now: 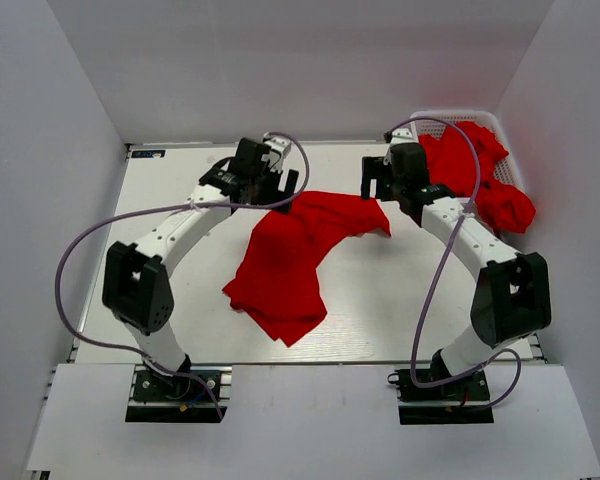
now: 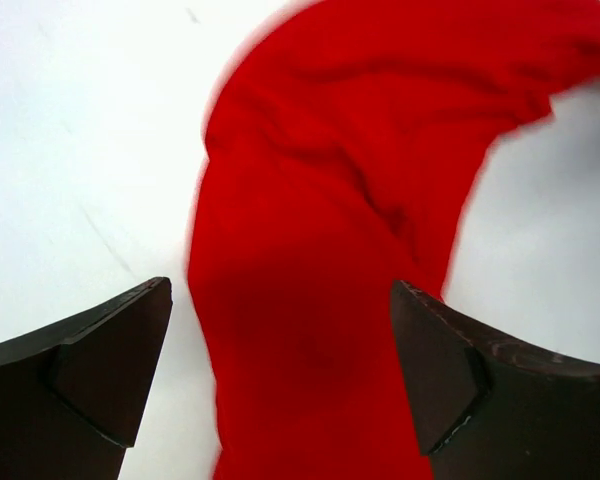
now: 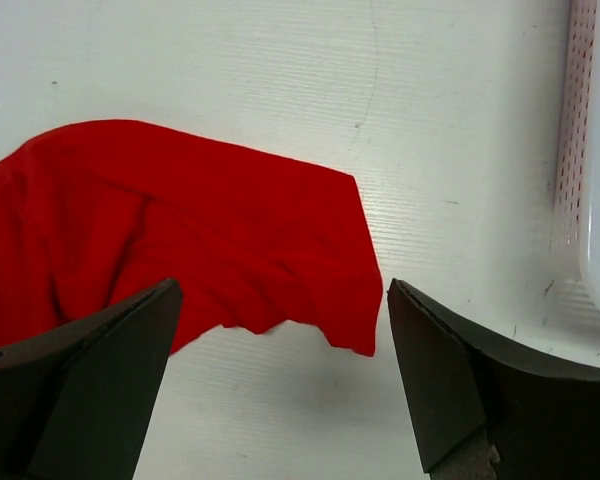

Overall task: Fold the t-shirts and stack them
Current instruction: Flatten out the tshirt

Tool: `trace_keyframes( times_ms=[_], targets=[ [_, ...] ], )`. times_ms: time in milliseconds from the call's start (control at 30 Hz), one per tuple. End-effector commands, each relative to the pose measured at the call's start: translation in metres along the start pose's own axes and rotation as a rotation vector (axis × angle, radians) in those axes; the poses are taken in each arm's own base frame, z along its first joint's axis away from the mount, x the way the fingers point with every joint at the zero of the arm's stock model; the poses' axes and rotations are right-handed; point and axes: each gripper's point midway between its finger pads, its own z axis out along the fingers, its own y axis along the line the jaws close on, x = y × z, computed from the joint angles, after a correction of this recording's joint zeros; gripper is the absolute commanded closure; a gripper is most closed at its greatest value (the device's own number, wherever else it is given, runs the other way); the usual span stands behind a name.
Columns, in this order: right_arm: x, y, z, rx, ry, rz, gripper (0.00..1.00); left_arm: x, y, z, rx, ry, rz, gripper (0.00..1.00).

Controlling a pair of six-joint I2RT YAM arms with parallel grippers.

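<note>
Next my left gripper moves back over the red t-shirt, down onto the t-shirt's near part's edge [image 1: 317, 292] on my right gripper's side, as it borders bare tabletop.
One red t-shirt [image 1: 285, 260] lies crumpled and stretched across the middle of the table. Its far edge runs between my two grippers. My left gripper [image 1: 283, 186] hangs open over the shirt's far left end. In the left wrist view the red cloth [image 2: 320, 230] lies below the open left gripper [image 2: 280, 290], loose between the fingers. My right gripper [image 1: 375, 180] stands open just above the shirt's far right corner [image 3: 320, 260]. In the right wrist view the gripper [image 3: 283, 290] holds nothing. More red t-shirts [image 1: 475, 170] fill the basket.
The white mesh basket [image 1: 503, 128] stands at the table's back right corner, close beside my right arm; its rim [image 3: 592, 200] shows in the right wrist view. White walls close in the table on three sides. Bare tabletop [image 1: 380, 300] lies right of the shirt.
</note>
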Motion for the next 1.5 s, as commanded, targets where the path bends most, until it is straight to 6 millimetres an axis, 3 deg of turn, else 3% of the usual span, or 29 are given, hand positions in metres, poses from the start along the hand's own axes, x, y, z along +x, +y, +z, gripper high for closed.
trace_keyframes(
  times_ms=[0,33,67,100,133,167,333,433,500,567,733,833,933,1067,1167,1200,1267,1300,1333,1367,1467],
  targets=[
    [-0.002,0.006,-0.019,-0.034,0.000,0.029,0.11,0.036,-0.024,-0.033,0.093,0.075,-0.084,0.00],
    [-0.002,0.006,-0.023,-0.038,-0.004,0.040,0.11,0.046,-0.033,-0.038,0.144,0.093,-0.102,0.00],
    [0.000,0.006,-0.025,-0.041,-0.002,0.044,0.11,0.073,-0.037,-0.039,0.162,0.150,-0.124,0.00],
    [-0.002,0.006,-0.031,-0.043,-0.015,0.045,0.11,0.085,-0.042,-0.044,0.188,0.169,-0.144,0.00],
    [0.012,0.003,-0.030,-0.037,0.014,0.048,0.11,0.085,-0.054,-0.060,0.242,0.143,-0.176,0.00],
    [0.016,0.006,-0.031,-0.044,0.020,0.047,0.11,0.111,-0.056,-0.061,0.254,0.191,-0.203,0.00],
    [0.042,0.002,-0.035,-0.036,0.066,0.062,0.11,0.122,-0.109,-0.076,0.447,0.153,-0.224,0.00],
    [0.060,-0.003,-0.030,-0.016,0.106,0.079,0.11,0.141,-0.124,-0.059,0.423,0.256,-0.192,0.00],
    [0.066,-0.004,-0.027,-0.005,0.121,0.078,0.11,0.141,-0.145,-0.056,0.453,0.283,-0.150,0.08],
    [0.072,-0.010,-0.021,0.030,0.135,0.084,0.11,0.152,-0.165,-0.053,0.503,0.328,-0.120,0.10],
    [0.079,-0.017,-0.008,0.064,0.160,0.087,0.11,0.175,-0.182,-0.038,0.441,0.420,-0.070,0.10],
    [0.082,-0.020,-0.005,0.073,0.174,0.093,0.11,0.193,-0.193,-0.026,0.399,0.491,-0.063,0.14],
    [0.084,-0.027,-0.004,0.093,0.171,0.102,0.11,0.208,-0.188,-0.020,0.308,0.546,-0.050,0.23],
    [0.090,-0.033,-0.002,0.104,0.184,0.117,0.11,0.214,-0.183,-0.010,0.243,0.561,-0.042,0.36],
    [0.097,-0.032,0.000,0.080,0.199,0.116,0.11,0.212,-0.170,-0.007,0.144,0.557,-0.059,0.62],
    [0.097,-0.036,0.001,0.083,0.196,0.111,0.11,0.211,-0.167,-0.006,0.128,0.549,-0.055,0.85],
    [0.098,-0.028,0.002,0.028,0.184,0.076,0.11,0.200,-0.162,-0.005,0.101,0.515,-0.083,1.00],
    [0.098,-0.029,0.003,0.017,0.182,0.033,0.11,0.193,-0.162,-0.008,0.098,0.497,-0.084,1.00],
    [0.097,-0.026,0.005,-0.013,0.172,0.003,0.11,0.169,-0.160,-0.023,0.112,0.424,-0.112,1.00],
    [0.097,-0.027,0.006,-0.017,0.171,-0.037,0.11,0.171,-0.160,-0.021,0.114,0.421,-0.113,1.00],
    [0.093,-0.021,0.013,-0.077,0.168,-0.092,0.11,0.139,-0.154,-0.044,0.116,0.297,-0.126,1.00]
  ],
)
